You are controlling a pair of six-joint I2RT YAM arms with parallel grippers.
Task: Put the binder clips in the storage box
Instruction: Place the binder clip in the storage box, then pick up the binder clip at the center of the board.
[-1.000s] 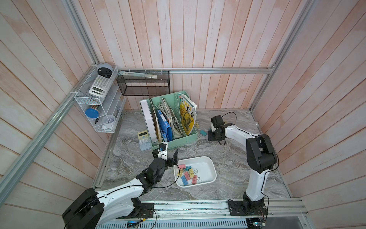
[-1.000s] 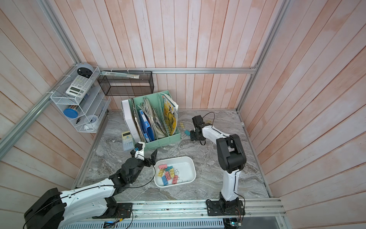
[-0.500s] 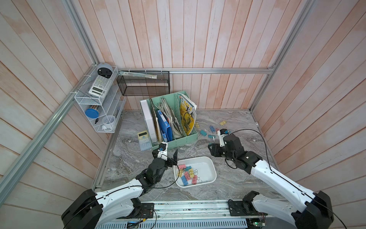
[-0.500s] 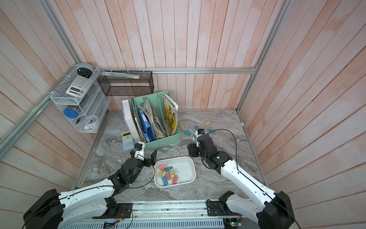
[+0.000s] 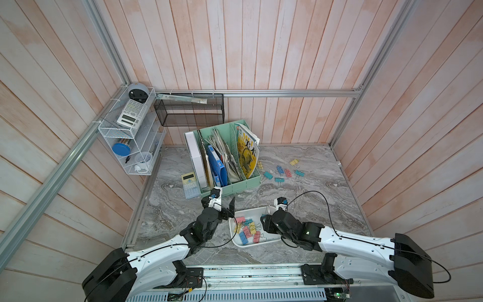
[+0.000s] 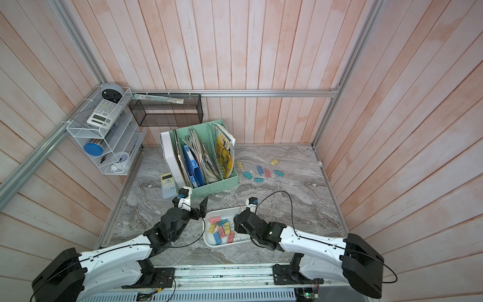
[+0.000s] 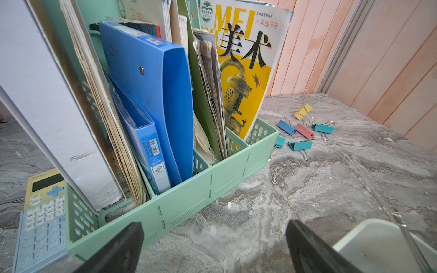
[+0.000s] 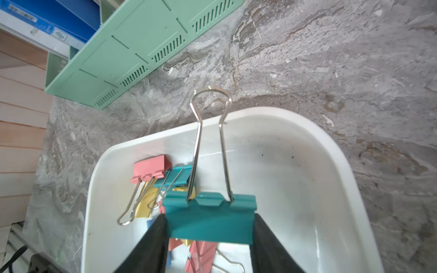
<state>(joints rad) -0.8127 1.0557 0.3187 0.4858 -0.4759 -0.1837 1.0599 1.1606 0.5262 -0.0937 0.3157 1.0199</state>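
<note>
Next, my right gripper shifts across the tray toward the teal clip near its far rim (image 5: 248,222) (image 8: 175,176) and releases mine beside it, as the others gather there.
The storage box (image 5: 250,209) is a shallow white tray near the table's front, seen in both top views (image 6: 222,210). Several pastel binder clips (image 5: 248,231) lie in its left half. My right gripper (image 8: 209,227) hangs over the tray (image 8: 260,111), shut on a teal binder clip (image 8: 210,219) whose wire handles point away from the wrist. Several loose binder clips (image 5: 281,172) lie on the marble at the back, right of the organizer (image 7: 302,130). My left gripper (image 7: 214,236) stands open and empty just left of the tray (image 7: 369,234).
A mint green file organizer (image 5: 230,183) full of folders and books stands behind the tray. A yellow and blue calculator (image 5: 189,181) lies to its left. A black mesh basket (image 5: 189,109) and a white wire shelf (image 5: 130,136) hang on the walls.
My right arm has swung from the loose clips at the back to over the tray, carrying the teal clip. The left arm has not moved.
</note>
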